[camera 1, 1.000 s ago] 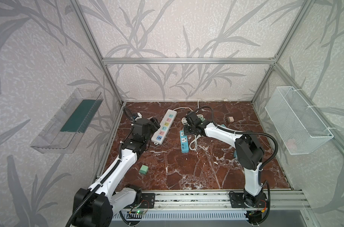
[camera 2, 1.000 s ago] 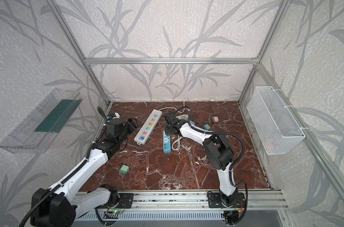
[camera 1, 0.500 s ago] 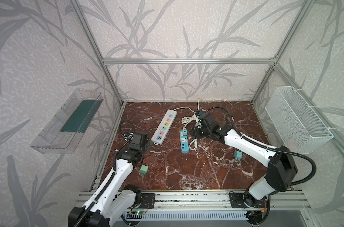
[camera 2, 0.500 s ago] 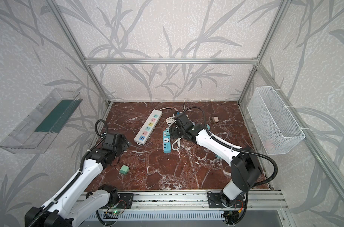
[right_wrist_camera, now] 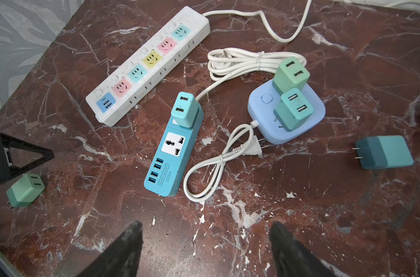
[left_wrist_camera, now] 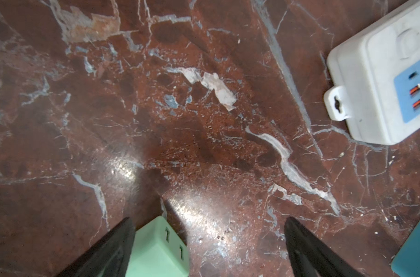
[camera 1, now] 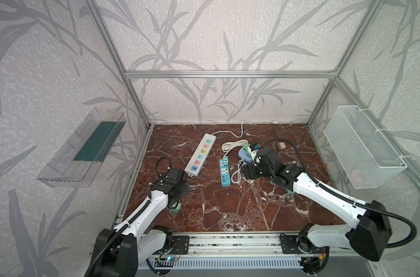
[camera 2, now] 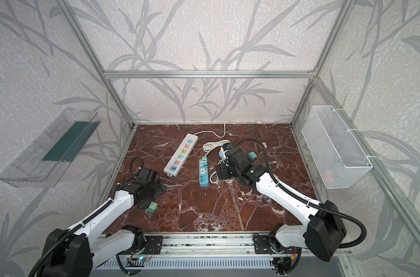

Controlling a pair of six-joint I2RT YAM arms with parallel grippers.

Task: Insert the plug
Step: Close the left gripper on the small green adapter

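Observation:
The pale green plug (camera 2: 152, 207) (left_wrist_camera: 158, 249) sits crooked by one finger of my left gripper, so that gripper draws back, turns and lowers to close around it next.
A pale green plug (left_wrist_camera: 158, 249) lies on the marble floor at the front left, seen in both top views (camera 1: 175, 207) (camera 2: 152, 207). My left gripper (left_wrist_camera: 209, 239) stands open over it, and the plug sits close against one finger. A white power strip (camera 1: 200, 153) with coloured sockets lies just beyond. My right gripper (right_wrist_camera: 205, 242) is open and empty, hovering near a blue strip (right_wrist_camera: 173, 146) that carries a teal plug (right_wrist_camera: 185, 109). A light blue square socket (right_wrist_camera: 286, 112) holds two green plugs. A loose teal plug (right_wrist_camera: 383, 152) lies on its side.
Coiled white cords (right_wrist_camera: 228, 163) lie between the blue strip and the square socket. A wire basket (camera 1: 362, 146) hangs on the right wall and a clear shelf (camera 1: 84, 148) on the left wall. A small beige block (camera 1: 280, 145) rests at the back right.
Both arms have drawn back toward the front. The left gripper left the white strip, came down over the pale green plug and opened. The right gripper backed off the blue strip and opened.

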